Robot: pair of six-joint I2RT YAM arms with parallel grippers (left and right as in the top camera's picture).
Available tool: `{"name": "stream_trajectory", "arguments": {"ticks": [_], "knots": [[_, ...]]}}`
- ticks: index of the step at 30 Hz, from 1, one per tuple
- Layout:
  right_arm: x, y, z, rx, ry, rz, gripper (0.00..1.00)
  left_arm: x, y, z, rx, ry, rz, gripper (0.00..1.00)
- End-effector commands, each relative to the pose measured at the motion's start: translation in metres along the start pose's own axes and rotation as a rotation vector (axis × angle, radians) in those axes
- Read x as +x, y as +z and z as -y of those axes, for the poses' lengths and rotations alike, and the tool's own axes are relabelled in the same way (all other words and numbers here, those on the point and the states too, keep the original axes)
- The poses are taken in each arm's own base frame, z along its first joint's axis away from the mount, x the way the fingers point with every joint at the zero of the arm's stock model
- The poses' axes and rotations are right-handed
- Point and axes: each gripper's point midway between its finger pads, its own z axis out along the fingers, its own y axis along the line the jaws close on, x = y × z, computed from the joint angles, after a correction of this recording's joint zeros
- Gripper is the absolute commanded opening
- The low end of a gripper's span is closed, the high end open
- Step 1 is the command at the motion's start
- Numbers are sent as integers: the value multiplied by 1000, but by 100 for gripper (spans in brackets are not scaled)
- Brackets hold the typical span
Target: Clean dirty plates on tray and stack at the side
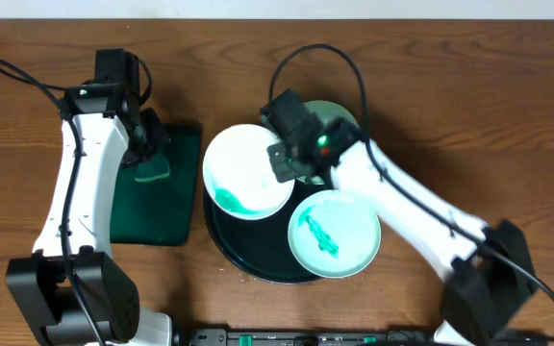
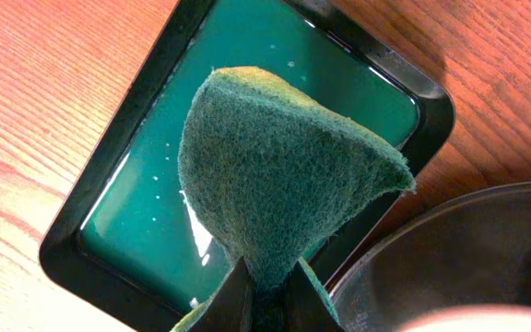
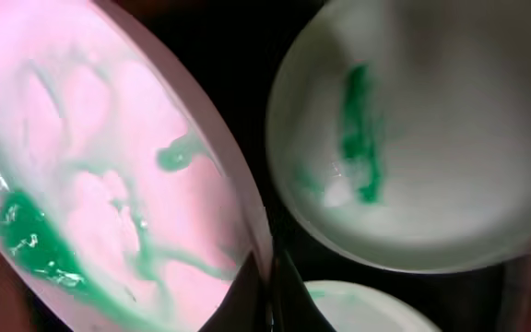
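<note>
Next, my right gripper rises past the other plates, then goes down to release on the bare tabletop, clear to its right in the overhead view.
Three plates sit over the round black tray [image 1: 229, 248]. My right gripper [image 1: 284, 161] is shut on the rim of the left plate [image 1: 248, 171], which is lifted and tilted and carries a green smear; it fills the left of the right wrist view [image 3: 109, 184]. A second smeared plate [image 1: 335, 233] lies at the tray's front right and shows in the right wrist view [image 3: 413, 138]. The third plate [image 1: 339, 113] is mostly hidden under my right arm. My left gripper [image 2: 267, 293] is shut on a green scouring pad [image 2: 284, 175], held above the green rectangular tray [image 2: 146, 212].
The dark green rectangular tray [image 1: 176, 192] lies left of the round tray, touching or nearly touching its rim. Bare wooden table [image 1: 469, 115] lies to the right and at the far side. Cables run along my two arms.
</note>
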Motion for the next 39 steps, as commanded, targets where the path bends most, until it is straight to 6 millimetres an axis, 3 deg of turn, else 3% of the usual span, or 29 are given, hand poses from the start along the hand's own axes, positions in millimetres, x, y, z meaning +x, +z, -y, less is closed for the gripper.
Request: {"name": "stream_trajectory", "arguments": {"ticks": [1,8,9,15,19,23,28,30,32,34,39], "knots": [[-26,-52,19,393,-103,265,1,-7,-8,-1,-1,7,28,8],[-30,-109,0,716,-235,513,1,-7,-8,-1,-1,7,28,7],[-32,-129,-4,801,-251,590,1,-7,-8,-1,-1,7,29,7],[-32,-156,-9,914,-262,692,1,-9,-8,0,3,6,35,7],[-32,-154,-10,904,-263,685,1,-9,-8,0,3,6,36,7],[-26,-122,-15,752,-291,559,1,-9,-8,0,3,-3,34,7],[-12,-70,-30,367,-239,300,1,-8,-7,0,2,-11,32,7],[-21,-69,-31,219,-176,233,1,-8,-7,0,2,-11,32,7],[-40,-81,-17,113,-88,199,1,-8,-7,0,2,-11,32,7],[-63,-103,16,-4,37,161,1,-8,-7,0,2,-11,32,7],[-75,-133,103,-97,282,99,1,-6,-7,-1,-1,-11,25,7]]}}
